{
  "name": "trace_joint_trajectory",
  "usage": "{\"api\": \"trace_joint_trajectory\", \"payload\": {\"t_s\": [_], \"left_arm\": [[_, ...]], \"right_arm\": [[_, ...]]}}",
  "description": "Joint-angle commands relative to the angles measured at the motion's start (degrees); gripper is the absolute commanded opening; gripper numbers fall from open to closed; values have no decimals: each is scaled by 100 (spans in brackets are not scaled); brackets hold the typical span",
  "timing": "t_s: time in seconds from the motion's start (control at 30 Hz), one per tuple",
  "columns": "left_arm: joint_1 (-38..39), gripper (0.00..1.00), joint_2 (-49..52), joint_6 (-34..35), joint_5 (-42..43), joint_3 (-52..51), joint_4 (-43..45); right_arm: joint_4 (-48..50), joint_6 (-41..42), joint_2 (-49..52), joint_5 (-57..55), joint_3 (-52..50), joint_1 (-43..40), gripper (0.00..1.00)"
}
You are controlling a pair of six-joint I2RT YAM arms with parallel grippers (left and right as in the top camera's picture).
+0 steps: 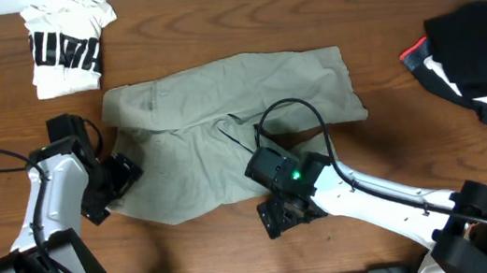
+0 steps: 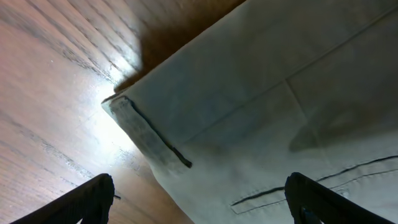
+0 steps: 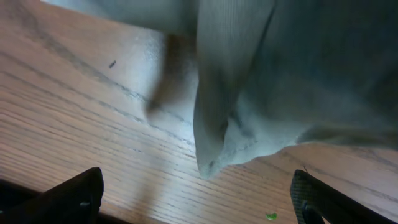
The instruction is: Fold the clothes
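Note:
My right gripper lowers and moves away from my base onto the shorts' folded tip [image 3: 214, 157] next.
The clothes, a pale khaki pair of shorts [image 1: 223, 125], lie rumpled and partly folded across the middle of the wooden table. My left gripper [image 1: 114, 189] hovers open at their left front corner. In the left wrist view its dark fingers [image 2: 93, 199] straddle the hemmed corner [image 2: 134, 124] and a pocket seam, holding nothing. My right gripper [image 1: 287, 217] stands open just in front of the shorts' near edge. In the right wrist view a folded tip of the shorts [image 3: 214, 152] lies ahead of the gripper [image 3: 196, 202], with bare wood between the fingertips [image 3: 74, 199].
A folded white printed tee [image 1: 67, 47] lies at the back left. A heap of black clothing [image 1: 484, 62] sits at the right edge. A small green speck [image 3: 271, 216] lies on the table near the right gripper.

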State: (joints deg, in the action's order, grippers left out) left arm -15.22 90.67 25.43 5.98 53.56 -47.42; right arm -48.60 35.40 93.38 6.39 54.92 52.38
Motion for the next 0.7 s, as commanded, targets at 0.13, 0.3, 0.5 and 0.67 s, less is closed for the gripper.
{"api": "trace_joint_trajectory", "payload": {"t_s": [0.13, 0.3, 0.5, 0.67], "left_arm": [[-26, 90, 44, -57, -302, -63, 107], [-39, 90, 44, 55, -415, -70, 83], [-146, 90, 94, 378, -420, -210, 146], [-234, 90, 291, 374, -481, -304, 173]], "right_arm": [[24, 81, 50, -63, -28, 96, 94], [28, 81, 50, -61, -28, 94, 94], [63, 81, 50, -61, -28, 96, 94], [94, 79, 50, -61, -28, 96, 94]]}}
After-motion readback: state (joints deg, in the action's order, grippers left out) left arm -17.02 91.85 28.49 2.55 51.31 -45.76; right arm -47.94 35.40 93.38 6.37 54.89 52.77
